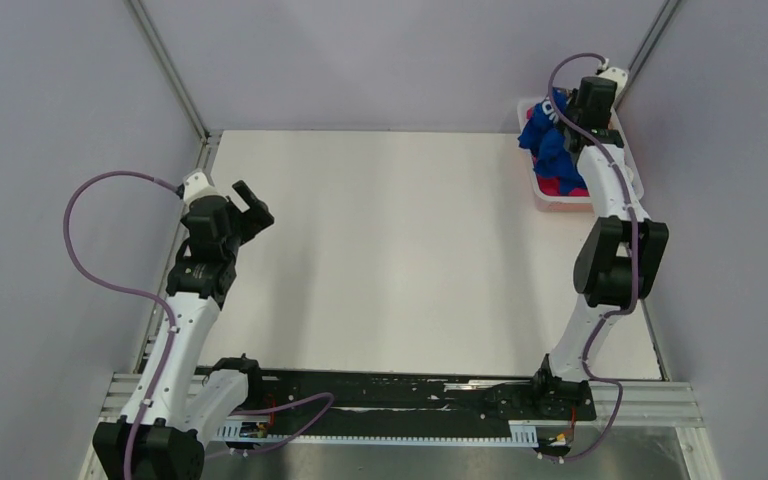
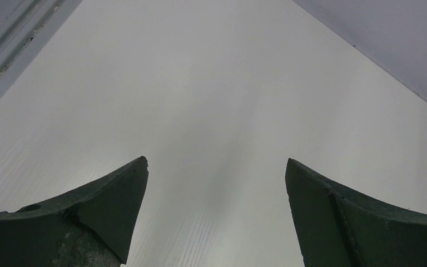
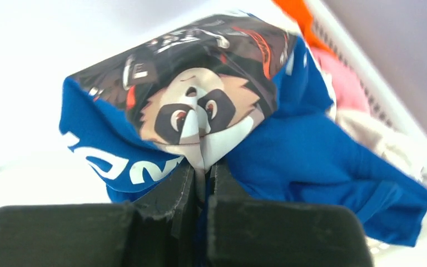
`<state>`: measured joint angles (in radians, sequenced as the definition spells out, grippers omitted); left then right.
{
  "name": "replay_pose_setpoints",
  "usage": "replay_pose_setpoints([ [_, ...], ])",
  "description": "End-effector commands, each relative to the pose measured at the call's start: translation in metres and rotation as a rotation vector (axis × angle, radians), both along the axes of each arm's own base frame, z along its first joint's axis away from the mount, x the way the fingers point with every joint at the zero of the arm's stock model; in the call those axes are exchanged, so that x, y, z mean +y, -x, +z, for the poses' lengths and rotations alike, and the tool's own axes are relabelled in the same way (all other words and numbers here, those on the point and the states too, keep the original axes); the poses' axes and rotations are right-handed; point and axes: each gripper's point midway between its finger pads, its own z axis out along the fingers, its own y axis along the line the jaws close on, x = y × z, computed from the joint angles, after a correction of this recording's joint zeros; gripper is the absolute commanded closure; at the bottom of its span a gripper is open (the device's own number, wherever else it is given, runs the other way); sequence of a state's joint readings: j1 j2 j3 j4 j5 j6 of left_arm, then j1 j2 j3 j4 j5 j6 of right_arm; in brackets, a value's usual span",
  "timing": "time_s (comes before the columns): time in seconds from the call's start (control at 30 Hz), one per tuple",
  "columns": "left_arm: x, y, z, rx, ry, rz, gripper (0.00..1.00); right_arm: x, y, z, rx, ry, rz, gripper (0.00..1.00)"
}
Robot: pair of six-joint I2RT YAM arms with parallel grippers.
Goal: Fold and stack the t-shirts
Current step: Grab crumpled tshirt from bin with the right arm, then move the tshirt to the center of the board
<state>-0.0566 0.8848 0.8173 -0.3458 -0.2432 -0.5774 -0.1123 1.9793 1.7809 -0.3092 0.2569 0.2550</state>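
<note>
The middle of the white table [image 1: 413,252] lies empty, so my right gripper lifts from the basket next, then swings back and to the left, high up, toward that part.
The royal blue t-shirt [image 1: 546,142] hangs bunched over the white basket [image 1: 628,168] at the far right. My right gripper [image 1: 572,112] is shut on it. In the right wrist view the jaws [image 3: 204,167] pinch the cloth at the round cartoon print, with white lettering on the blue t-shirt [image 3: 311,150] to the left. A magenta shirt [image 1: 557,186] lies in the basket under it. Orange [image 3: 296,12], pink [image 3: 344,83] and white [image 3: 378,136] shirts show behind the blue one. My left gripper [image 1: 247,205] is open and empty above the table's left side; it also shows in the left wrist view [image 2: 217,167].
The white table [image 1: 400,250] spreads between the arms. Grey walls stand close on the left, back and right. A black rail [image 1: 400,395] with cables runs along the near edge.
</note>
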Motion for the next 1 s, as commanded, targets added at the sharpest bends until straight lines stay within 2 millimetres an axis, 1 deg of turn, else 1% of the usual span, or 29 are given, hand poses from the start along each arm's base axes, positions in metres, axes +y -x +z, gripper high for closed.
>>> replay_pose_setpoints([
  [0.0, -0.003, -0.004, 0.01, -0.052, 0.0, -0.028, 0.0, 0.039, 0.016, 0.203, -0.467, 0.072, 0.209, 1.0],
  [0.13, -0.006, -0.003, 0.01, -0.059, 0.004, -0.041, 0.0, 0.092, 0.043, 0.261, -0.595, 0.014, 0.444, 1.0],
  [0.27, -0.008, 0.001, 0.012, -0.072, 0.011, -0.054, 0.0, 0.16, 0.078, 0.303, -0.678, -0.059, 0.718, 1.0],
  [0.3, -0.009, 0.001, 0.013, -0.078, 0.014, -0.059, 0.0, 0.177, 0.087, 0.31, -0.692, -0.077, 0.785, 1.0],
  [0.37, -0.009, 0.003, 0.014, -0.082, 0.014, -0.059, 0.0, 0.218, 0.105, 0.322, -0.712, -0.121, 0.923, 1.0],
  [0.4, -0.009, 0.005, 0.014, -0.081, 0.013, -0.058, 0.0, 0.236, 0.113, 0.325, -0.716, -0.135, 0.984, 1.0],
  [0.47, -0.007, 0.007, 0.014, -0.078, 0.01, -0.052, 0.0, 0.27, 0.131, 0.328, -0.718, -0.155, 1.1, 1.0],
  [0.53, -0.005, 0.011, 0.015, -0.076, 0.006, -0.043, 0.0, 0.299, 0.145, 0.324, -0.703, -0.154, 1.179, 1.0],
  [0.57, -0.004, 0.012, 0.016, -0.076, 0.002, -0.033, 0.0, 0.31, 0.151, 0.318, -0.687, -0.152, 1.21, 1.0],
  [0.6, -0.002, 0.015, 0.016, -0.076, 0.002, -0.028, 0.0, 0.319, 0.159, 0.308, -0.652, -0.165, 1.26, 1.0],
  [0.63, -0.001, 0.016, 0.017, -0.078, -0.001, -0.018, 0.0, 0.326, 0.166, 0.296, -0.616, -0.186, 1.303, 1.0],
  [0.67, 0.0, 0.018, 0.017, -0.079, -0.002, -0.014, 0.0, 0.33, 0.174, 0.279, -0.574, -0.206, 1.34, 0.98],
  [0.7, 0.001, 0.019, 0.018, -0.083, -0.003, -0.007, 0.0, 0.332, 0.178, 0.246, -0.496, -0.228, 1.36, 0.94],
  [0.73, 0.002, 0.02, 0.018, -0.082, -0.003, -0.004, 0.0, 0.329, 0.183, 0.221, -0.443, -0.224, 1.351, 0.87],
  [0.77, 0.002, 0.02, 0.018, -0.082, -0.003, -0.002, 0.0, 0.321, 0.184, 0.189, -0.381, -0.208, 1.31, 0.82],
  [0.8, 0.002, 0.021, 0.017, -0.079, -0.003, -0.001, 0.0, 0.308, 0.183, 0.16, -0.328, -0.183, 1.224, 0.76],
  [0.83, 0.002, 0.02, 0.015, -0.073, 0.0, 0.0, 0.0, 0.292, 0.185, 0.13, -0.275, -0.154, 1.135, 0.68],
  [0.87, 0.002, 0.019, 0.014, -0.067, 0.002, 0.0, 0.0, 0.274, 0.187, 0.104, -0.231, -0.118, 1.032, 0.56],
  [0.93, -0.001, 0.016, 0.008, -0.042, 0.015, -0.005, 0.0, 0.237, 0.19, 0.059, -0.142, -0.096, 0.816, 0.16],
  [0.97, -0.004, 0.012, 0.003, -0.015, 0.03, -0.015, 0.0, 0.222, 0.193, 0.044, -0.117, -0.102, 0.722, 0.03],
])
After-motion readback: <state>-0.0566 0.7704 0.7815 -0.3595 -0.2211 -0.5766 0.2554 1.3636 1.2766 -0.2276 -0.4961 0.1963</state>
